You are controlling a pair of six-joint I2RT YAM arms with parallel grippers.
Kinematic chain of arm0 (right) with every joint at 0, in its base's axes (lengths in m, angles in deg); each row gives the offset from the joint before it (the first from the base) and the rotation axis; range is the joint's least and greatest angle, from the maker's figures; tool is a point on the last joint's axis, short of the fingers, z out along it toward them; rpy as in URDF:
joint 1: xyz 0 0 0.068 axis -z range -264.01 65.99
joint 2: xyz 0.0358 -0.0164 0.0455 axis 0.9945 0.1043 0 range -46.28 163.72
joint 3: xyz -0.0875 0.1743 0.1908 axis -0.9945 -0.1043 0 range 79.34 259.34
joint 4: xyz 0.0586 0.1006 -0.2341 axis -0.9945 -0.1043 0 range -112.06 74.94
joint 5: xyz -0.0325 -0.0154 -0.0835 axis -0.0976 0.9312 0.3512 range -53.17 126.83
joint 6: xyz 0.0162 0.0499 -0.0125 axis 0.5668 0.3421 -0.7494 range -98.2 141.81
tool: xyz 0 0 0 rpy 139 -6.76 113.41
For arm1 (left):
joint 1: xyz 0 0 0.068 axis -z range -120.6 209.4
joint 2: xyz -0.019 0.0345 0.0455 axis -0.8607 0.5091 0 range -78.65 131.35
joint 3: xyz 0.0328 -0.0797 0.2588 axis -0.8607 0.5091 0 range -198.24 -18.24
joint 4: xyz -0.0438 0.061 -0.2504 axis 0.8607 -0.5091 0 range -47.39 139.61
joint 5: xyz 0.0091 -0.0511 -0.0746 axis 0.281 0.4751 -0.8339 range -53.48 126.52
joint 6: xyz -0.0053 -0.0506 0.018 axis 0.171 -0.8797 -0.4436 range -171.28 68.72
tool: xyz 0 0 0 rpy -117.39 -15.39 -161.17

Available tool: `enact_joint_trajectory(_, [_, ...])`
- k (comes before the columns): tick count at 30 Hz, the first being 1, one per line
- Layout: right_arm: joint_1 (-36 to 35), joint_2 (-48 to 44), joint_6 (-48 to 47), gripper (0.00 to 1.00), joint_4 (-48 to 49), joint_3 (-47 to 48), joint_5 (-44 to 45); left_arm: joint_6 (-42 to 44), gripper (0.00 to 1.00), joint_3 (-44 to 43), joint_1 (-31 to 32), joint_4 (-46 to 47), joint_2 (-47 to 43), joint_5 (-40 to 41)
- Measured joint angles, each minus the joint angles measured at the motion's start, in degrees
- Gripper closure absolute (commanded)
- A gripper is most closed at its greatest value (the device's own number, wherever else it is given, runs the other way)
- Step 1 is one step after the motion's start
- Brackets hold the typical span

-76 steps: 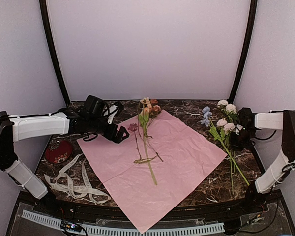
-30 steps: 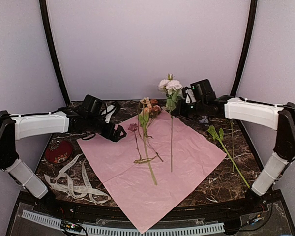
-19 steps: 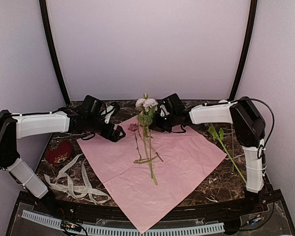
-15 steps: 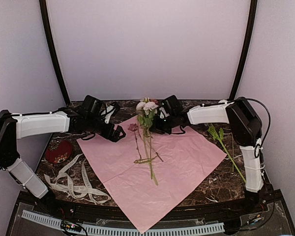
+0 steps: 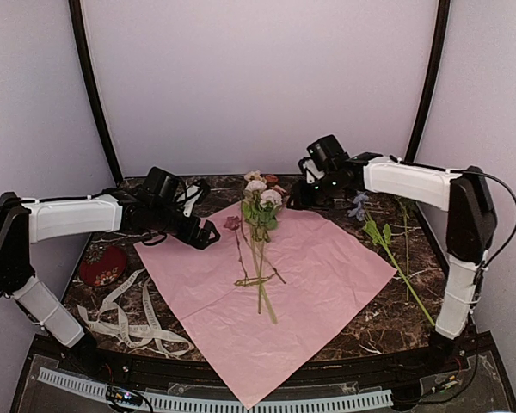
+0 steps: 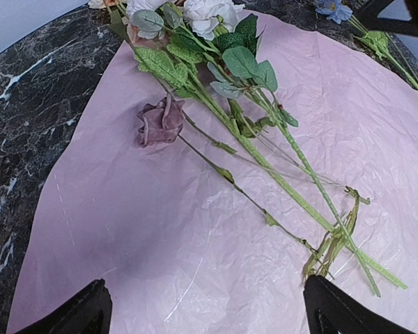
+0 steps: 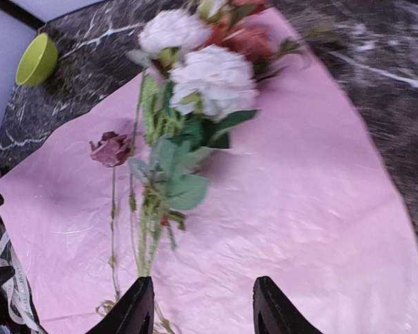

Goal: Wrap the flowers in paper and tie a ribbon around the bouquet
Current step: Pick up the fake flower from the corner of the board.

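Note:
My right gripper will next go from the blooms point(image 7: 195, 83) down onto the long green stem beyond, still off the paper.
The flowers point(image 5: 260, 206) lie loose on the flat pink paper point(image 5: 327, 258), blooms at the far side, stems toward me. White blooms point(image 7: 195, 83) and green leaves point(image 6: 244, 62) top the pile, beside a mauve rose point(image 6: 160, 122). My right gripper point(image 5: 299, 198) hovers open just right of the blooms, and its fingers point(image 7: 136, 309) have nothing between them. At the sheet's left corner my left gripper point(image 5: 208, 234) is wide open over the paper point(image 6: 160, 229). The ribbon point(image 5: 129, 323) lies looped on the table at the near left. No bouquet is in view.
A blue flower point(image 5: 359, 205) and a long green stem point(image 5: 400, 267) lie on the dark marble table point(image 5: 413, 327) right of the paper. A red object point(image 5: 103, 265) sits at the left. A green bowl point(image 7: 36, 59) stands at the far left.
My right gripper carried a white-bloomed stem from the right over the paper, laid it on the other flowers, opened and drew back up to the right. The left arm has not moved.

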Motion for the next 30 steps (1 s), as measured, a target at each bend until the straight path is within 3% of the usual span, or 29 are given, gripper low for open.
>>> enact_joint_trajectory(3, [4.74,-10.34,-1.03,0.49,-3.63,-7.54,4.81,0.00,0.01,0.00,0.00,-0.28,0.04,-0.04])
enact_joint_trajectory(7, [16.70,-19.93,-2.01,0.33,-5.51,-19.12,9.86,0.00,0.01,-0.02,0.00,-0.44,0.04,-0.07])
enact_joint_trajectory(10, [26.73,-21.40,-3.93,0.25,-7.58,-26.86,13.03,0.00,0.01,-0.02,0.00,-0.44,0.04,-0.13])
enact_joint_trajectory(14, [32.72,-18.91,-6.99,0.25,-10.95,-30.03,13.81,0.00,0.01,-0.09,0.00,-0.52,0.35,-0.20])
enact_joint_trajectory(24, [40.06,-5.77,-13.35,0.44,-9.53,-23.37,12.61,0.02,0.01,-0.09,0.00,-0.87,0.85,0.24])
enact_joint_trajectory(27, [41.42,-3.23,-14.49,0.55,-8.96,-21.62,10.95,0.02,0.01,-0.09,0.00,-0.94,0.90,0.48])
enact_joint_trajectory(30, [42.10,-0.90,-15.72,0.75,-8.46,-18.80,9.73,0.04,0.01,-0.09,0.00,-0.98,0.90,0.63])
